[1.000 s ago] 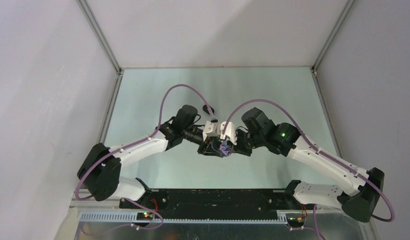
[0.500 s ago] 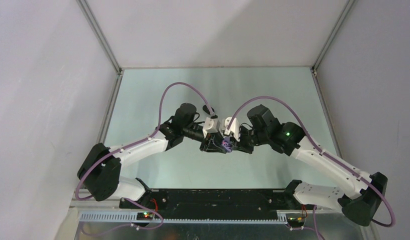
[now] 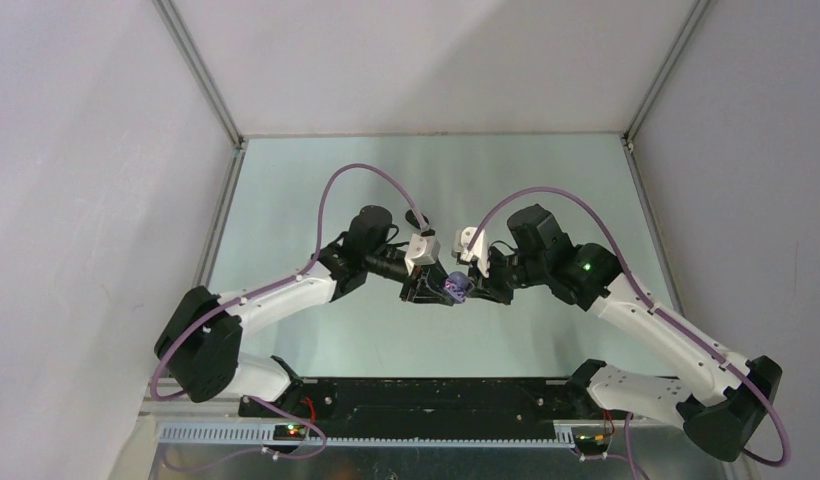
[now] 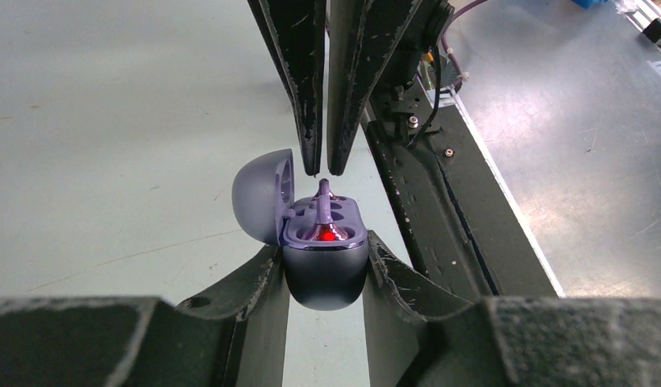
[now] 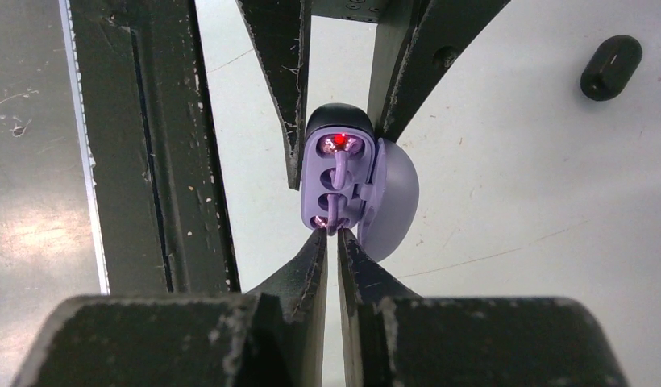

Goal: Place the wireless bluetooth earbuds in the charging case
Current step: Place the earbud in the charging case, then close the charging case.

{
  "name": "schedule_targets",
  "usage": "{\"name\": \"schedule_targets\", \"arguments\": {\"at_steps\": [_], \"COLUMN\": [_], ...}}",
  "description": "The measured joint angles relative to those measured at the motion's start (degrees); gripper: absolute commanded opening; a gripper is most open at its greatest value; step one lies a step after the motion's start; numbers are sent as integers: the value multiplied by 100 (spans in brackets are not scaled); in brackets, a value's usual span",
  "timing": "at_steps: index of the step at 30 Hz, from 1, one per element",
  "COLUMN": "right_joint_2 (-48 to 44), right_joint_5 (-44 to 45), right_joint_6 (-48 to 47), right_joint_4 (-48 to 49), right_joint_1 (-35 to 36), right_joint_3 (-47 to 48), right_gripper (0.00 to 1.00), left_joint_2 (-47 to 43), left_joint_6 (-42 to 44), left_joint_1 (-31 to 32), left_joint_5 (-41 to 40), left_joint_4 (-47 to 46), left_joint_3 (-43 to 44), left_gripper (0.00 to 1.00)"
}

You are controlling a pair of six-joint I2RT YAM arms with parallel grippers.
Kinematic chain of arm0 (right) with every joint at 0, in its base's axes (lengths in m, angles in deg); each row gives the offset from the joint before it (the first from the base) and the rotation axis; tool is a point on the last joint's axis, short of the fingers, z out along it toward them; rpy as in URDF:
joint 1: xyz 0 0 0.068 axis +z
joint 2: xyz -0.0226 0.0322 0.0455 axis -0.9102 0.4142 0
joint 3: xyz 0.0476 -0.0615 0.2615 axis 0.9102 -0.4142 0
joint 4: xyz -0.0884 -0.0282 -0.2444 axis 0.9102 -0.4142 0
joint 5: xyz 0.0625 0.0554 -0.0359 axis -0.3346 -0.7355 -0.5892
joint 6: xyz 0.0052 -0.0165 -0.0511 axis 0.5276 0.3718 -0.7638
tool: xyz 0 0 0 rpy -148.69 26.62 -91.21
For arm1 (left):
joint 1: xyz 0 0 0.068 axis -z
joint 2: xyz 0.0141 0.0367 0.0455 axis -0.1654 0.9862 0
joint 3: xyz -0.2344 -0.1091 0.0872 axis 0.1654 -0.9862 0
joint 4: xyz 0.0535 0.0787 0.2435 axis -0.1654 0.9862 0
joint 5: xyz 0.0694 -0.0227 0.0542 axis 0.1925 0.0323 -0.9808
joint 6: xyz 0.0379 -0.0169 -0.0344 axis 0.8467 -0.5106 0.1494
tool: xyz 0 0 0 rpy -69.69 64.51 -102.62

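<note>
My left gripper carries the case (image 4: 326, 278) outward next, lowers it onto the bare tabletop there below and releases it, since both earbuds sit in sockets.
The charging case (image 4: 326, 278) is a dark oval shell with a purple inside, and its lid (image 4: 261, 193) is hinged open. My left gripper (image 4: 324, 251) is shut on its sides and holds it above the table; the case also shows in the top view (image 3: 455, 288). A pale purple earbud (image 5: 336, 173) sits head down in a socket where a red light glows, with its stem sticking out. My right gripper (image 5: 337, 235) faces the case, its fingertips (image 4: 312, 153) nearly together around the stem's end. The black earbuds are not clearly seen.
A small black oblong piece (image 5: 610, 68) lies on the green table beyond the case, and in the top view (image 3: 417, 217) it sits near the left arm's purple cable. The black base rail (image 4: 440, 201) runs along the near table edge.
My right arm has moved only slightly, and the two grippers still meet at the case. The case in my left gripper has shifted slightly up and right.
</note>
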Motion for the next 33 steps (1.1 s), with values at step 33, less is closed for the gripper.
{"name": "schedule_targets", "arguments": {"at_steps": [33], "right_joint_2": [111], "right_joint_5": [251], "right_joint_6": [402], "right_joint_4": [518], "right_joint_1": [-166], "right_joint_3": [-188], "right_gripper": [27], "left_joint_2": [-11], "left_joint_6": [4], "left_joint_1": [2], "left_joint_5": [63], "left_joint_4": [131], "left_joint_3": [-15], "left_gripper": [6]}}
